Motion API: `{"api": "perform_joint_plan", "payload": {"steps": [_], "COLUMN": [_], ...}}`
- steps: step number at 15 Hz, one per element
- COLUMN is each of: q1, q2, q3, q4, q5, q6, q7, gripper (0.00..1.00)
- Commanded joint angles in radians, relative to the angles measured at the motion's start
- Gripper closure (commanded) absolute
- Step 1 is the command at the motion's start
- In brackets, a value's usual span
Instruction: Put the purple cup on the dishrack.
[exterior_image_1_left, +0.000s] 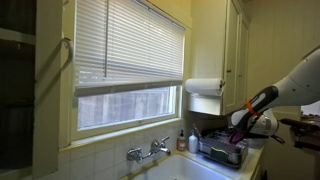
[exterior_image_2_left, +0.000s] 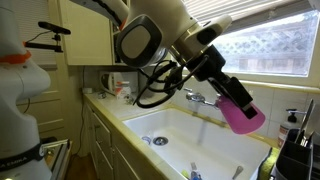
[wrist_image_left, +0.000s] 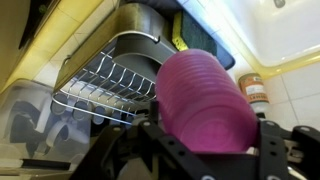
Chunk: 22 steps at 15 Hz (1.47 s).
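Note:
The purple cup (exterior_image_2_left: 243, 116) still hangs short. I need to move my gripper over the dishrack's open wire slats next, turn it in line with the rack, and lower it.
My gripper (wrist_image_left: 205, 135) is shut on the purple cup (wrist_image_left: 205, 100), which fills the middle of the wrist view between the two black fingers. In an exterior view the cup (exterior_image_2_left: 243, 116) hangs above the white sink, short of the dishrack (exterior_image_2_left: 298, 158) at the right edge. In an exterior view the gripper (exterior_image_1_left: 238, 133) holds the cup (exterior_image_1_left: 237, 136) just above the dishrack (exterior_image_1_left: 222, 151) on the counter. In the wrist view the dishrack (wrist_image_left: 105, 85) shows wire slats and dark dishes beyond the cup.
A white sink (exterior_image_2_left: 180, 135) with a faucet (exterior_image_1_left: 148, 151) lies under the window. A paper-towel roll (exterior_image_1_left: 203, 87) hangs above the rack. A small bottle with a red label (wrist_image_left: 254, 92) stands beside the rack, also seen by the window (exterior_image_1_left: 181, 141).

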Motion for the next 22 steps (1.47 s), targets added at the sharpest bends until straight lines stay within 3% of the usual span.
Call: {"api": "perform_joint_plan", "payload": {"steps": [1, 2, 4, 5, 7, 9, 15, 22], "q1": [0.048, 0.002, -0.018, 0.009, -0.042, -0.027, -0.069, -0.099], "q2": [0.090, 0.122, 0.180, 0.222, 0.306, 0.387, 0.605, 0.807], "q3": [-0.081, -0.060, -0.095, -0.152, -0.148, -0.197, -0.147, -0.109], "q4": [0.125, 0.178, 0.270, 0.320, 0.437, 0.548, 0.891, 1.125], "q5": [0.007, 0.045, 0.054, 0.050, 0.089, 0.090, 0.241, 0.305], "q6": [0.039, 0.025, -0.008, -0.019, -0.131, -0.250, -0.507, -0.661], "q7": [0.158, 0.157, 0.218, 0.259, 0.288, 0.363, 0.537, 0.660], "gripper": [0.51, 0.51, 0.51, 0.51, 0.51, 0.51, 0.51, 0.51]}}
